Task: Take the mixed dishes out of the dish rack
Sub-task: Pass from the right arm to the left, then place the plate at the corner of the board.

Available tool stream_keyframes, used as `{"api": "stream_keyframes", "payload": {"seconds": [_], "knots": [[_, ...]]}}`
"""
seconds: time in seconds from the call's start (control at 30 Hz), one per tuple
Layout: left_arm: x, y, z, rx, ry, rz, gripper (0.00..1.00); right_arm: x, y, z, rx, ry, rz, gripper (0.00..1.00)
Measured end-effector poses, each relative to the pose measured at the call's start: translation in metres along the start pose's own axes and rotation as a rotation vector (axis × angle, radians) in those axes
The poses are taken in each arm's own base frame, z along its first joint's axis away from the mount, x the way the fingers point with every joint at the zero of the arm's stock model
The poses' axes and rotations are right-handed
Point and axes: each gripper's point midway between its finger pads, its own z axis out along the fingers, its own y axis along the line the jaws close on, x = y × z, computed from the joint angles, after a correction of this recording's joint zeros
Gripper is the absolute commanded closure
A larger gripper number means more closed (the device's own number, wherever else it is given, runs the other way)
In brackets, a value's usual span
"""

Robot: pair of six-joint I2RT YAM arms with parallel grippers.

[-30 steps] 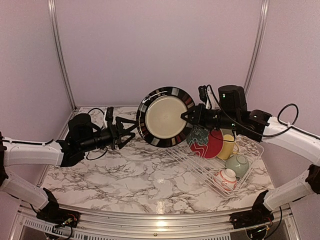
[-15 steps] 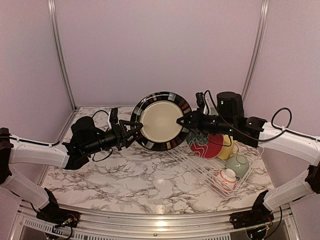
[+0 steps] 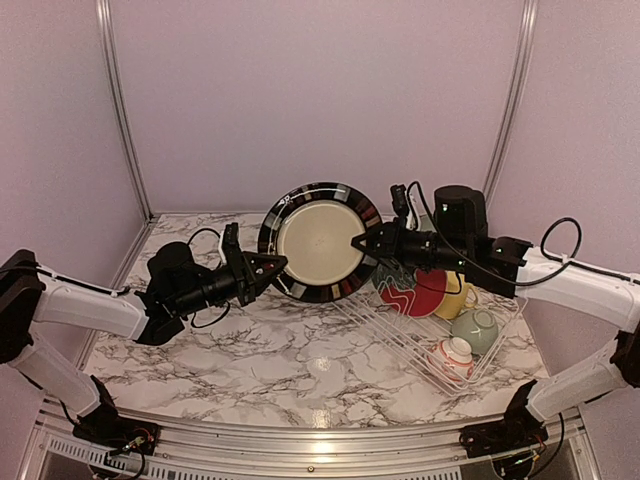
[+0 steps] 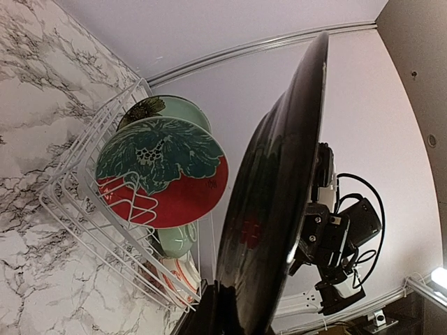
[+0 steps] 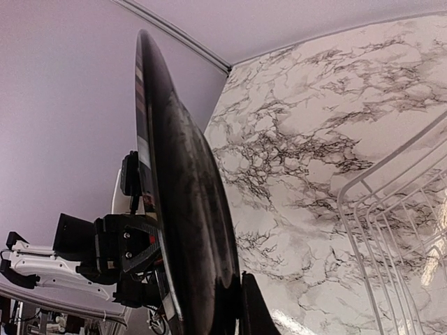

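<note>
Next I should move my left gripper left in the top view and down, laying the plate flat at the table's far corner, since marble there is bare.
The black-rimmed cream plate (image 3: 320, 240) hangs upright in the air above the marble table, left of the dish rack (image 3: 404, 345). My left gripper (image 3: 272, 268) is shut on its lower left rim, and my right gripper (image 3: 362, 243) is shut on its right rim. The left wrist view shows the plate's dark back (image 4: 279, 195) edge-on. Still in the rack are the red-and-teal floral plate (image 3: 410, 287) with the pale green plate (image 4: 174, 108) behind it, the yellow mug (image 3: 458, 292), the pale green bowl (image 3: 474, 328) and the small white-and-red bowl (image 3: 455, 357).
The marble table (image 3: 260, 350) stretches left of and in front of the rack. Pale walls with metal corner posts (image 3: 118, 100) close in the back and both sides. The rack sits at the right, close to the right wall.
My left gripper moved right to the plate's left rim and shut on it. The right arm carried the plate slightly left.
</note>
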Motion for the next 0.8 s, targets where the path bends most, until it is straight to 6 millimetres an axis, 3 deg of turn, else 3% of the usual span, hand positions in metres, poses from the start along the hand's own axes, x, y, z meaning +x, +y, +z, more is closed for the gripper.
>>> {"api": "stream_keyframes", "payload": {"seconds": [0.07,0.17,0.37,0.57,0.8], "knots": [[0.0,0.003,0.0,-0.011,0.001,0.031,1.0,0.0,-0.001,0.0,0.007,0.0,-0.005,0.88],[0.001,0.008,0.0,-0.026,0.003,0.038,1.0,0.003,-0.003,0.0,0.011,0.01,-0.012,0.63],[-0.003,0.017,-0.004,-0.051,0.009,-0.002,1.0,-0.012,0.016,-0.011,-0.037,-0.048,-0.121,0.16],[-0.028,0.051,-0.033,-0.156,-0.044,-0.044,1.0,-0.02,0.015,-0.021,0.026,-0.072,-0.223,0.02],[-0.079,0.067,-0.097,-0.325,-0.219,-0.047,1.0,-0.045,0.002,-0.04,0.229,-0.108,-0.38,0.02]]}}
